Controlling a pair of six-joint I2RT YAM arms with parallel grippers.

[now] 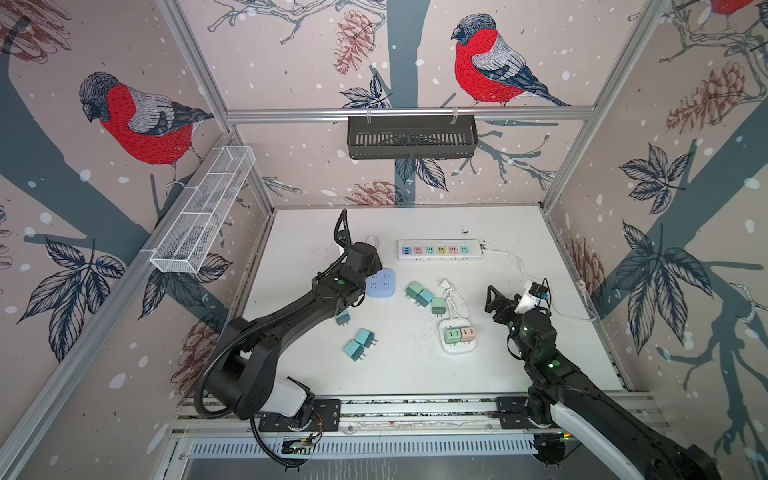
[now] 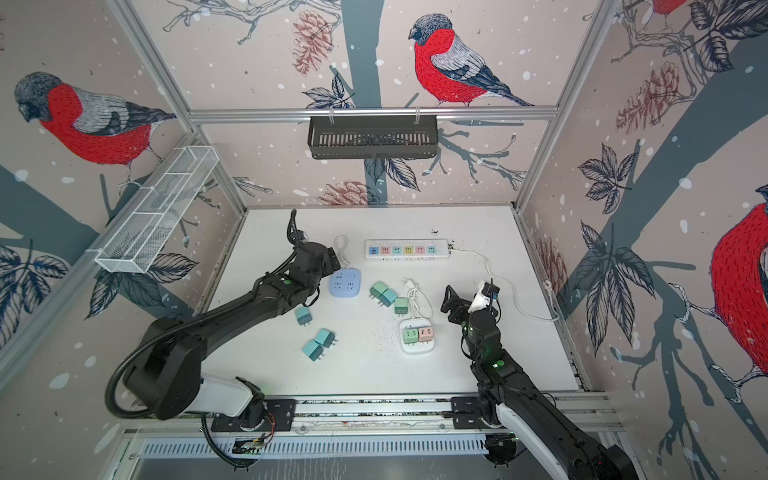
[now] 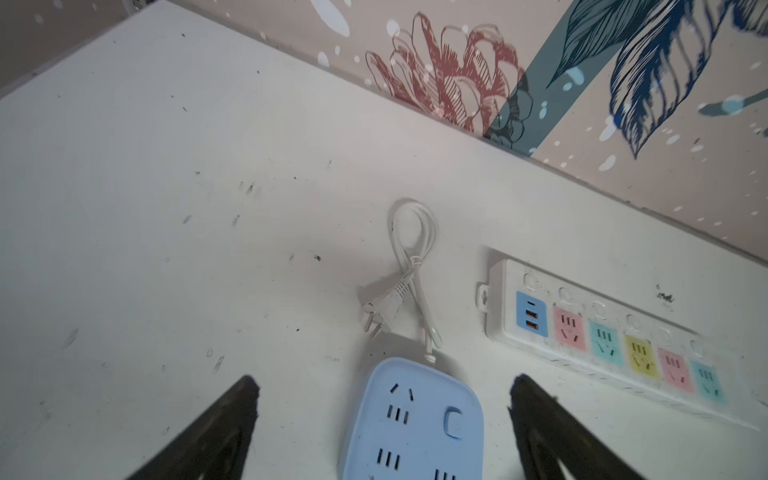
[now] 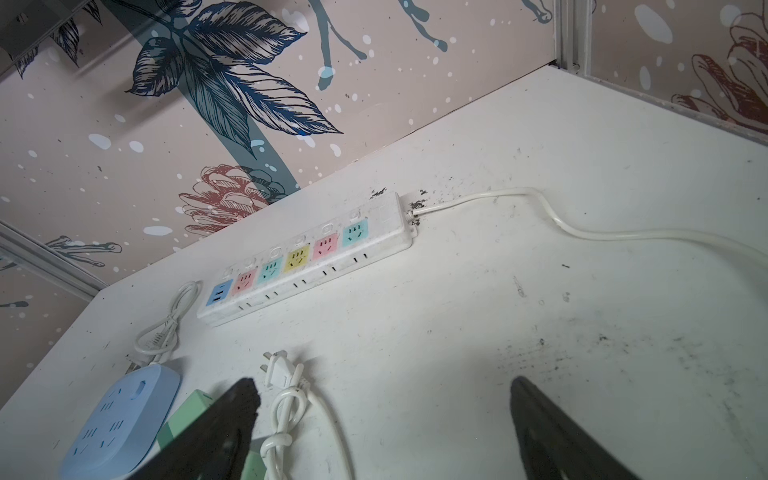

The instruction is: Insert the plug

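Observation:
Next, my left gripper moves outward and down onto the bundled white cord beyond the blue socket, as it lies outward and below.
Several loose teal and green plugs lie mid-table: a pair, a single one, one by the left arm, and two nearer the front. The blue square socket lies flat, and my left gripper hangs open above its far end, where the cord comes out, one finger on each side and nothing held. My right gripper is open over bare table to the right of the small white socket, which has a green and a pink plug in it. Nothing is in either gripper.
A long white power strip with coloured outlets lies at the back, its cable running off right. A bundled white cord with plug lies by the right gripper's finger. A wire basket and a black tray hang on the walls.

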